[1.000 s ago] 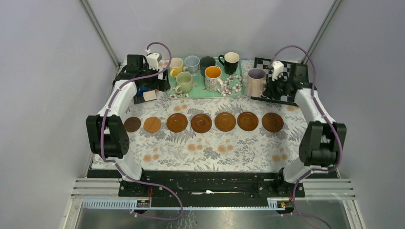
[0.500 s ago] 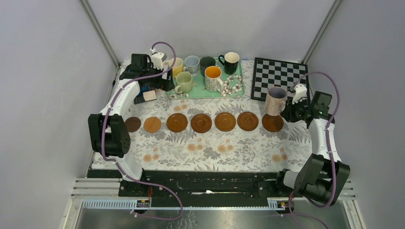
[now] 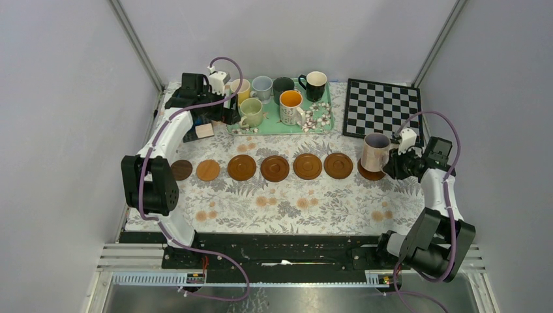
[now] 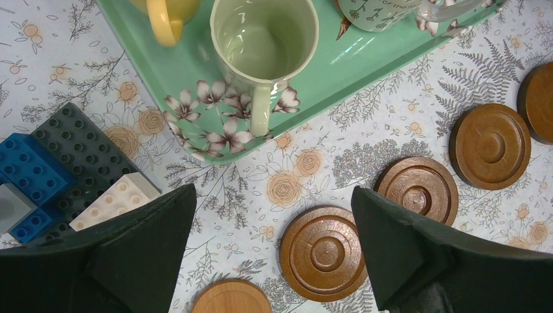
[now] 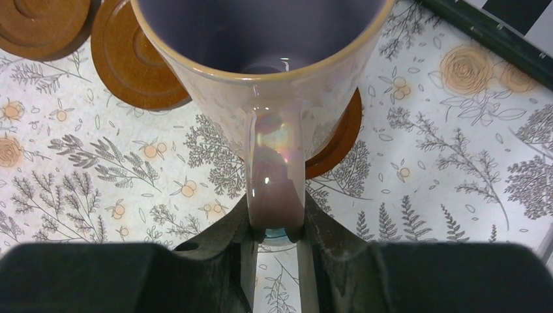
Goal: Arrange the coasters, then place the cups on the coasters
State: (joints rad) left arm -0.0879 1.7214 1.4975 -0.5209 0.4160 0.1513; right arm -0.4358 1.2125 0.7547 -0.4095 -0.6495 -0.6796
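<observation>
The end coaster near the checkerboard [image 3: 371, 175] [image 5: 340, 143] lies below my right gripper, so I will next lower the pinkish cup until it sits there, then let go of the cup's handle.
Seven brown coasters [image 3: 274, 168] lie in a row across the table. My right gripper [image 3: 392, 160] [image 5: 277, 225] is shut on the handle of the pinkish cup [image 3: 376, 151] [image 5: 261, 39]. It holds that cup upright over the rightmost coaster [image 3: 372, 173] [image 5: 336, 140]; I cannot tell whether the cup touches it. Six other cups stand on the green tray [image 3: 321, 121]: yellow [image 3: 240, 88], pale blue [image 3: 261, 85], dark green [image 3: 283, 85], black [image 3: 315, 81], pale green [image 3: 251, 112] [image 4: 264, 42], and floral [image 3: 291, 104]. My left gripper [image 3: 225, 109] [image 4: 272, 199] hangs open at the tray's left end, behind the coasters [image 4: 324, 253].
A black-and-white checkerboard [image 3: 385, 107] lies at the back right, just behind the right gripper. Toy building blocks [image 3: 199, 130] [image 4: 39, 169] sit left of the tray under my left arm. Grey walls close in on both sides.
My right gripper carried the pinkish cup from beside the checkerboard forward and down to the rightmost coaster. My left gripper shifted slightly right towards the tray and stayed open.
</observation>
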